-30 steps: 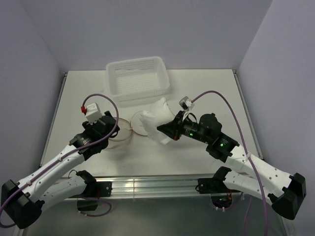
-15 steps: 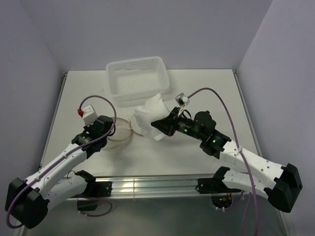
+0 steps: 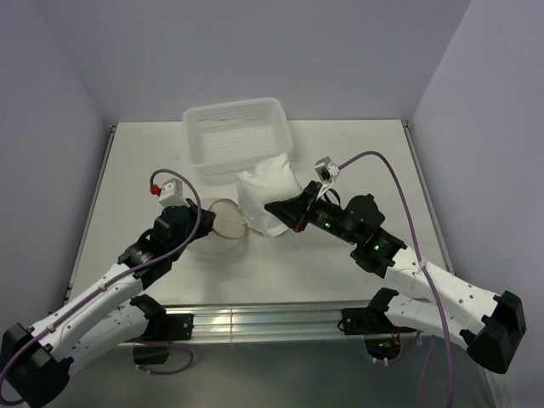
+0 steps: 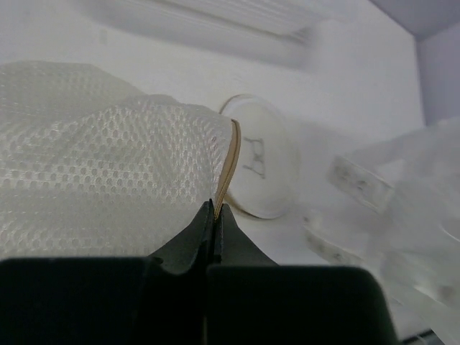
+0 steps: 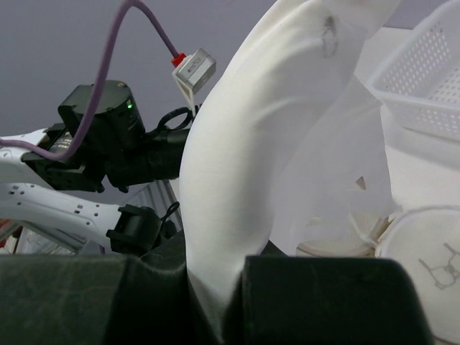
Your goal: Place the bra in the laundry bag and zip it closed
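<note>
The robot's right gripper will go down to the left in the top view and release the bra, because the bag's opening is below it on that side.
The laundry bag (image 3: 228, 218) lies open at the table's middle as two pale mesh discs. In the left wrist view one mesh disc (image 4: 108, 187) fills the left, and the other disc (image 4: 259, 154), with the small black bra drawing, lies beyond. My left gripper (image 4: 215, 210) is shut on the tan rim of the near disc; from above it (image 3: 202, 229) sits at the bag's left edge. The white bra (image 3: 268, 195) hangs just right of the bag, pinched in my shut right gripper (image 3: 285, 212). The bra (image 5: 251, 144) hangs from the right gripper's fingertips (image 5: 215, 269).
A white perforated basket (image 3: 238, 134) stands at the back centre, close behind the bra; its corner (image 5: 424, 72) shows in the right wrist view. The left arm (image 5: 108, 144) stands across from the right gripper. Purple cables loop above both wrists.
My left gripper has shut on the bag's rim, and the left arm has shifted toward the bag. The right gripper has lifted the bra slightly.
</note>
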Controlling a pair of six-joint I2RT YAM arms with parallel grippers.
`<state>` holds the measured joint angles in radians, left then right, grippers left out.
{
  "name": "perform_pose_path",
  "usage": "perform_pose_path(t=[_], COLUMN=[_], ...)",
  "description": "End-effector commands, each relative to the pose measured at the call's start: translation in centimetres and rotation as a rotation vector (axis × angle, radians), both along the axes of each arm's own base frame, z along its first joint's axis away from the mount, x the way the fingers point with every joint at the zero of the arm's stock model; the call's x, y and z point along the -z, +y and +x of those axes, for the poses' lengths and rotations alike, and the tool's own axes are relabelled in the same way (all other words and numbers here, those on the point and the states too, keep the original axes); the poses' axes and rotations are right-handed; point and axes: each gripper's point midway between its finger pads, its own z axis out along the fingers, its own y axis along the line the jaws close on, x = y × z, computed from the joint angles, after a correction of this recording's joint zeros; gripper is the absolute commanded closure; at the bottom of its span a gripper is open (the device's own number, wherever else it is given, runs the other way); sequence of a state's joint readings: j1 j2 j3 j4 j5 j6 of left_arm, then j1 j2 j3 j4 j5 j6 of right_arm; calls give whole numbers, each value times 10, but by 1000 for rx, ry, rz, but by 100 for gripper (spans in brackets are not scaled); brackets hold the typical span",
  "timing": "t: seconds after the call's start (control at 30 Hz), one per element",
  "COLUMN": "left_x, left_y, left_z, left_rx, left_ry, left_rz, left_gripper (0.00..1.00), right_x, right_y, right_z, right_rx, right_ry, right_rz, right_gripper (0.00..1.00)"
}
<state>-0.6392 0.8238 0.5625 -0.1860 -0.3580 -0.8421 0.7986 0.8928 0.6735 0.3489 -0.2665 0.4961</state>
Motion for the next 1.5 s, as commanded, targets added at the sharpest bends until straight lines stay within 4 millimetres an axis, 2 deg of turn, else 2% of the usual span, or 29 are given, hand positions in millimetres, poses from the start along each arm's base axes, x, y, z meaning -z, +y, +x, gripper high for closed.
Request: perform_pose_path(t=[0.0,0.07,0.13,0.23,0.27,0.33,0.4,0.43,0.47,0.5,0.63,0.7,0.77,0.83,0.87,0.93,0.97,1.0,1.07,1.27,1.33,1.43,1.47], left_x=[-27,-23,-28,-24,-23,-31,-40,-43,-47,-49,-51,-52,-50,-51,-51,-54,-56,-57,-59,-63,-65,-70,-71], left_y=[-38,-43,-47,-46,-47,-50,-53,-53,-53,-54,-55,-55,-56,-59,-60,-61,-61,-62,-60,-58,-59,-64,-66], left_z=[-14,-21,-21,-21,-21,-23,-24,-24,-24,-24,-26,-28,-29,-30,-29,-29,-29,-29,-28,-29,-29,-28,-28], left_rx=[167,198,215,212,219,234,249,251,254,256,263,267,269,284,285,290,294,293,286,275,282,304,315], left_ry=[-74,-72,-98,-99,-98,-119,-137,-142,-147,-150,-149,-152,-148,-149,-149,-154,-160,-163,-170,-186,-196,-212,-213], left_rz=[-183,-214,-242,-239,-244,-270,-286,-293,-295,-296,-313,-327,-342,-352,-352,-357,-359,-363,-366,-384,-390,-394,-398], left_gripper=[100,100,100,100,100,100,100,100,100,100,100,100,100,100,100,100,100,100,100,100,100,100,100], right_x=[-48,-48,-46,-47,-37,-33,-16,-19,-10,-11,8,9,22,25,36,42,55,50,67,94,105,109,117], right_y=[-6,-8,-9,-7,-6,-3,1,3,4,5,4,4,7,10,14,19,24,25,23,28,37,52,58], right_z=[-8,-10,-14,-25,-28,-32,-31,-38,-39,-40,-28,-24,-20,-14,-8,-3,0,0,1,5,3,0,-3], right_rx=[-6,-6,-21,-78,-92,-120,-135,-174,-186,-191,-140,-126,-122,-105,-102,-98,-107,-111,-98,-94,-135,-188,-220], right_ry=[-140,-150,-155,-169,-157,-170,-141,-156,-143,-152,-135,-148,-132,-137,-116,-102,-74,-76,-42,29,59,81,96], right_rz=[83,72,57,84,84,99,84,110,108,123,80,91,80,88,74,78,63,97,97,74,59,46,30], right_gripper=[100,100,100,100,100,100,100,100,100,100,100,100,100,100,100,100,100,100,100,100,100,100,100])
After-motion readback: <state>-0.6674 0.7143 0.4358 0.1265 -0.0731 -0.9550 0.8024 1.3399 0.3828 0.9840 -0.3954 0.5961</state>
